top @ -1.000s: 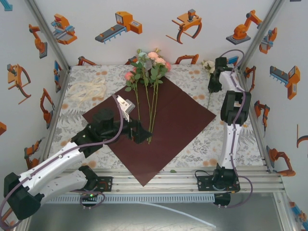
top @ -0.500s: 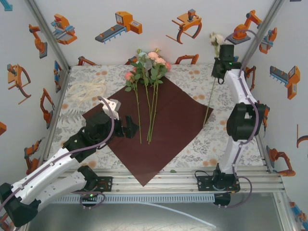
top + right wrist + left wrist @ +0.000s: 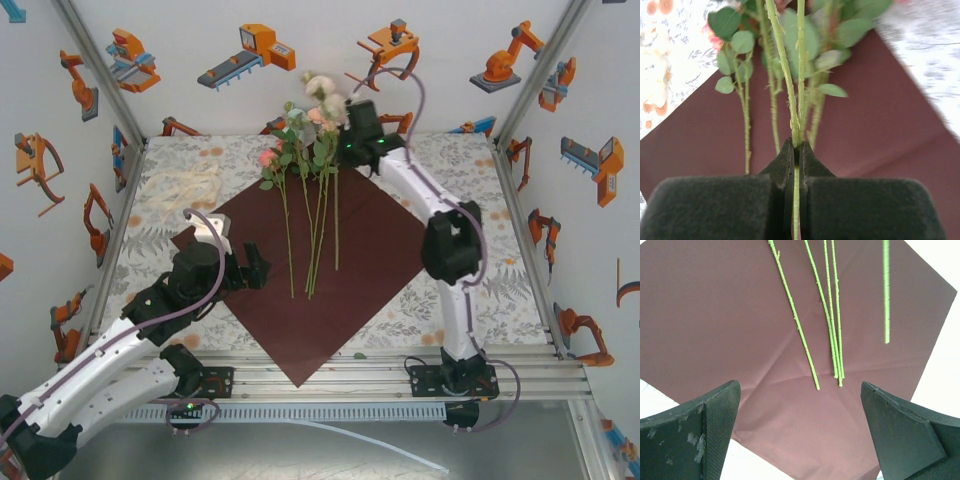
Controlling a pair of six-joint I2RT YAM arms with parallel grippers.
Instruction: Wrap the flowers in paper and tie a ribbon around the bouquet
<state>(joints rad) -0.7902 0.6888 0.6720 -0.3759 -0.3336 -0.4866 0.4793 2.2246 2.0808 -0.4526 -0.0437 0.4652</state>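
Note:
I will move my right gripper toward the ribbon's side and down over the gathered stems below it to release the rose stem still hanging apart.
The dark red paper [image 3: 350, 270] lies as a diamond on the table. Several flowers [image 3: 300, 140] lie on it, heads at the back, stems [image 3: 830, 315] running toward me. My right gripper [image 3: 340, 120] hangs above their heads, shut on the stem [image 3: 796, 145] of a white rose [image 3: 318, 85]. That stem dangles over the paper [image 3: 880, 115] to the right of the others [image 3: 886, 290]. My left gripper [image 3: 257, 268] is open over the paper's left part [image 3: 715, 315], its fingers [image 3: 715, 430] wide apart and short of the stem ends. The cream ribbon [image 3: 185, 185] lies bunched at the back left.
A floral tablecloth [image 3: 470, 290] covers the table around the paper. Printed walls close in the back and both sides. An aluminium rail [image 3: 330, 375] runs along the near edge by the arm bases.
My right arm has swung from the back right corner leftward to above the flower heads, carrying the white rose. My left gripper has drawn back to the left, away from the stems.

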